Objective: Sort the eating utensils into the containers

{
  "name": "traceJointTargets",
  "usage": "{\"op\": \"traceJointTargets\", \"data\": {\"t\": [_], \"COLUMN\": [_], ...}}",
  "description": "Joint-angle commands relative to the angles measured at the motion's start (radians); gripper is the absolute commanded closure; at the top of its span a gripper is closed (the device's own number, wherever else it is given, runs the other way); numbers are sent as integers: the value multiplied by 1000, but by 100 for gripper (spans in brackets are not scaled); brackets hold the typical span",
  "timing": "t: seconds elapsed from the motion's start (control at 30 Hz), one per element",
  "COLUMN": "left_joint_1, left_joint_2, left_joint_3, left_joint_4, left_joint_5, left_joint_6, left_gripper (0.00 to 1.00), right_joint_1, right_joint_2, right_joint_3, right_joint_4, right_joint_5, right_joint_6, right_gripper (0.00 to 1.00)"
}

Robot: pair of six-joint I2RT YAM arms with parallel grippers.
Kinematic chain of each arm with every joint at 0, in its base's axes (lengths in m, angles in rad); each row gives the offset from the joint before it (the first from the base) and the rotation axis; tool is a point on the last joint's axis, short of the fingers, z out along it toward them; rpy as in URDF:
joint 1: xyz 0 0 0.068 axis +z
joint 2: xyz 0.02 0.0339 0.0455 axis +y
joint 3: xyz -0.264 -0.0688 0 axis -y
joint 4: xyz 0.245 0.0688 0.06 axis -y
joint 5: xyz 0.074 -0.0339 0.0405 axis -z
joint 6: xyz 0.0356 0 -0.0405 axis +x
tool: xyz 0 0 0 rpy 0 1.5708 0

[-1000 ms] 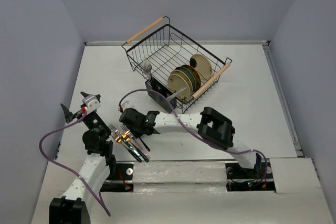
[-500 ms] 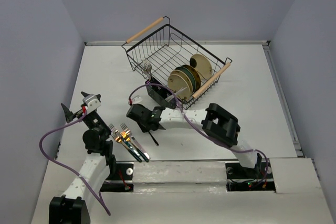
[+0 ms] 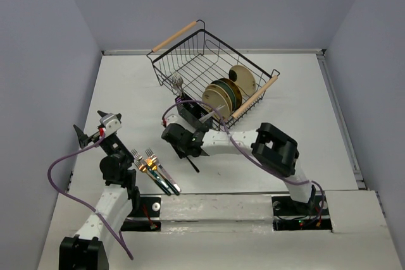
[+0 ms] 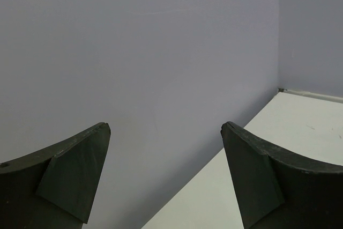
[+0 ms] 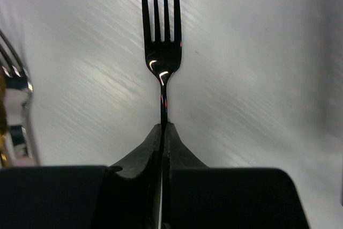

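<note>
I need to move my right gripper up and outward next, tilt the dark fork's teeth upright, then go over the caddy's far end (image 3: 182,100) and down to release the dark fork, as a silver one stands there.
My right gripper (image 3: 182,140) is shut on the neck of a dark fork (image 5: 162,52). The tines point away from the wrist camera, and the handle (image 3: 193,164) sticks out behind the gripper above the table. A few gold-headed forks (image 3: 154,170) lie side by side on the table to its left, and one of them shows at the edge of the right wrist view (image 5: 15,97). The small black caddy (image 3: 190,113) hangs on the basket's near side with a silver fork (image 3: 177,83) standing in it. My left gripper (image 3: 88,132) stands open and empty (image 4: 166,132), facing the left wall.
A black wire basket (image 3: 190,61) with wooden handles sits at the back centre, and several round plates (image 3: 224,96) stand in it. The left wall is close to the left arm. A purple cable (image 3: 60,169) loops beside the left arm.
My right gripper has closed on the dark fork and carried it to the right, away from the forks on the table and nearer the caddy. The left arm has not moved.
</note>
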Motion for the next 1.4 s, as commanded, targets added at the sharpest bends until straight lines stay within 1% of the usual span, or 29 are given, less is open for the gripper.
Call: {"op": "traceJointTargets", "data": {"t": [0.0, 0.03, 0.07, 0.13, 0.17, 0.2, 0.27, 0.3, 0.33, 0.37, 0.4, 0.47, 0.5, 0.6, 0.7, 0.77, 0.87, 1.07, 1.17, 1.37], "left_joint_1": [5, 5, 6, 6, 5, 6, 6, 5, 5, 5, 5, 6, 6, 6, 6, 5, 6, 5, 5, 6], "left_joint_2": [4, 1, 3, 4, 6, 6, 3, 1, 1, -1, 1, 1, 1, -1, -5, -8, -7, -1, 6, 16], "left_joint_3": [-160, -160, -160, -160, -160, -160, -161, -161, -161, -161, -161, -161, -161, -161, -163, -163, -163, -163, -161, -163], "left_joint_4": [118, 120, 121, 118, 117, 117, 117, 118, 118, 118, 118, 117, 117, 117, 117, 117, 117, 118, 121, 129], "left_joint_5": [-10, -10, -12, -7, -7, -7, -7, -9, -9, -9, -9, -7, -7, -10, -12, -12, -12, -9, -9, -9], "left_joint_6": [-3, -1, -1, -3, -3, -4, -3, -3, -3, -3, -3, -3, -3, -3, 0, 2, 2, 0, 0, 2], "left_gripper": [1, 1, 1, 1, 1, 1, 1, 1, 1, 1, 1, 1, 1, 1, 1, 1, 1, 1, 1, 1], "right_joint_1": [62, 71, 81, 90, 90, 99, 99, 99, 99, 99, 99, 99, 99, 73, 17, -10, -63, -120, -143, -143], "right_joint_2": [-170, -195, -238, -298, -298, -345, -399, -449, -471, -491, -508, -534, -536, -494, -424, -378, -337, -281, -267, -212], "right_joint_3": [-113, -157, -174, -211, -225, -240, -308, -328, -346, -371, -378, -385, -386, -371, -302, -264, -259, -277, -306, -355], "right_joint_4": [195, 242, 324, 403, 444, 531, 646, 752, 806, 855, 954, 1067, 1199, 1439, 1516, 1541, 1598, 1636, 1624, 1586], "right_joint_5": [163, 194, 203, 213, 210, 199, 164, 159, 159, 180, 193, 225, 231, 245, 236, 243, 233, 236, 227, 225], "right_joint_6": [-139, -157, -189, -226, -227, -251, -286, -317, -337, -386, -423, -510, -618, -812, -878, -892, -886, -876, -814, -662], "right_gripper": [100, 100, 100, 100, 100, 100, 100, 100, 100, 100, 100, 100, 100, 100, 100, 100, 100, 100, 100, 100]}}
